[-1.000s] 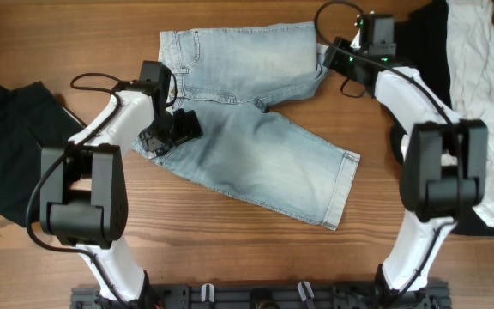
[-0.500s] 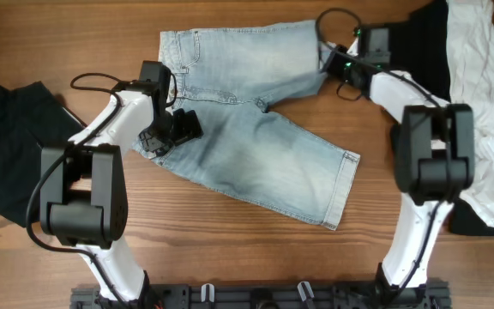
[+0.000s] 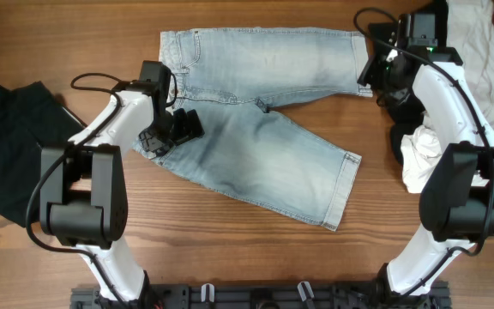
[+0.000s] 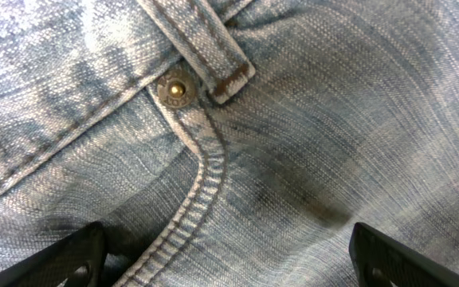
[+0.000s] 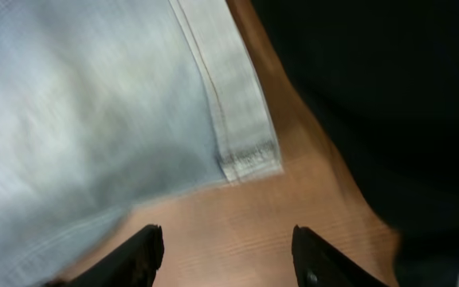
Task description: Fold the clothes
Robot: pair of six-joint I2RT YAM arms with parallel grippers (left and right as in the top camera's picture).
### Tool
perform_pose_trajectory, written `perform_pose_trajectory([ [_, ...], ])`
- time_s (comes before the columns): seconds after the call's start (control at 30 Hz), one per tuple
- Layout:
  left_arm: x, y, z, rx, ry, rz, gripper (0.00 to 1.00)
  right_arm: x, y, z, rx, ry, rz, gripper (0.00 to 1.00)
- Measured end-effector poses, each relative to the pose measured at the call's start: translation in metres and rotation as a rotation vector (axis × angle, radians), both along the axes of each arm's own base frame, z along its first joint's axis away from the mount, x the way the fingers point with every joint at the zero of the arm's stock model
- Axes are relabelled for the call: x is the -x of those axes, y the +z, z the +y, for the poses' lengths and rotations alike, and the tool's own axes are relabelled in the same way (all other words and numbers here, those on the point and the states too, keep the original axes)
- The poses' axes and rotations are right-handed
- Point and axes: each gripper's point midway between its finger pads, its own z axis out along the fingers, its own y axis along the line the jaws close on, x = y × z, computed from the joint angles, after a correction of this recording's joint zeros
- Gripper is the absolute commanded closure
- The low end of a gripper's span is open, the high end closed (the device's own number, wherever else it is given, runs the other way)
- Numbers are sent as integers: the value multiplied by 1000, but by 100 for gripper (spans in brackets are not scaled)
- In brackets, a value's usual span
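Back of my left gripper and to its left in the overhead view lies the waistband's near end, so next I lift off flat denim, shift there and descend.
Light blue denim shorts lie flat on the wooden table, waistband at the left, one leg stretched toward the far right, the other toward the near right. My left gripper is open and pressed down on the denim by the waistband; the left wrist view shows a rivet and belt loop between the spread fingers. My right gripper is open and empty over bare wood just past the far leg's hem; its fingers hold nothing.
A black garment lies at the left edge. A heap of black and white clothes fills the right side, close to the right arm; the black cloth shows in the right wrist view.
The far leg of the shorts, bunched before, now lies stretched out to the right. My right gripper moved right and let go of the hem. The left arm has not moved.
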Motion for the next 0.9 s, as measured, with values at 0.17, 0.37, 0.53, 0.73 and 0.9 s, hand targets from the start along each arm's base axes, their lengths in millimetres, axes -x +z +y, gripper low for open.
perform_pose_trajectory([
  [0.17, -1, 0, 0, 3, 1, -5, 2, 44, -11, 13, -56, 72, 178, 42],
  [0.37, -2, 11, 4, 13, -5, -23, 0, 99, -13, 28, -121, 167, 389, 41],
  [0.53, 8, 51, 16, 13, 15, -54, 0, 128, -11, 32, -138, 165, 428, 38],
  [0.73, 33, 57, 53, -53, 155, 51, 1, 166, 3, 46, -184, 127, 356, 36],
  [0.9, 21, 47, 82, -87, 270, -2, 6, 208, -5, 79, -295, 34, 351, 35],
])
